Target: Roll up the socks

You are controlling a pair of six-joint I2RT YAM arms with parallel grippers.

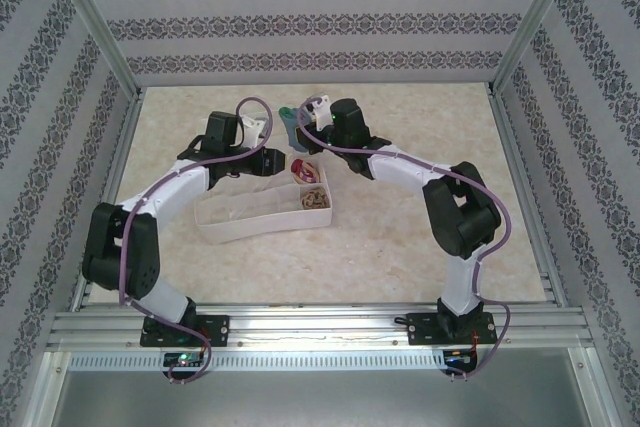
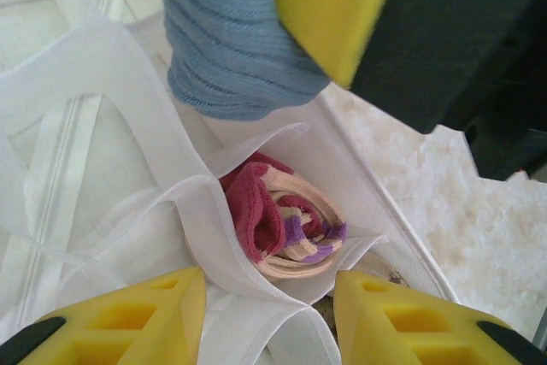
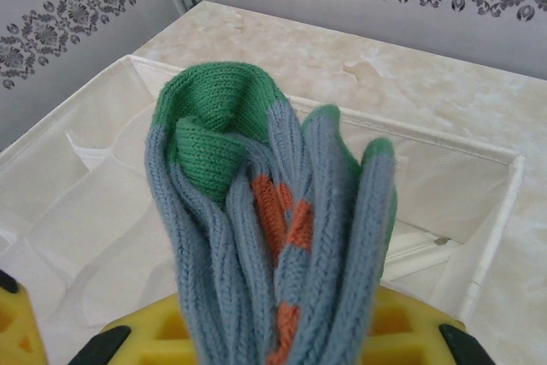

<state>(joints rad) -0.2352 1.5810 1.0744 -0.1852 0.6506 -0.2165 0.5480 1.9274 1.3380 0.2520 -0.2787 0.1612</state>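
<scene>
The blue sock's orange stripes go down with my right gripper toward the section beyond the rolled maroon sock next for release. The nearer sections of the box at this end hold socks.
My right gripper is shut on the blue sock, a bunched roll with a green toe and orange stripes, held up above the white box. In the top view that blue sock hangs at the box's far right end. My left gripper is open, its yellow fingers straddling a compartment wall just short of the rolled tan and maroon sock. That rolled sock sits in a compartment. The brown argyle sock lies rolled in the compartment beside it.
The white fabric box lies slanted mid-table, its left compartments holding nothing. Its soft dividers bulge around the rolled sock. Patterned walls and metal posts enclose the table on three sides. Marbled tabletop stretches right of the box.
</scene>
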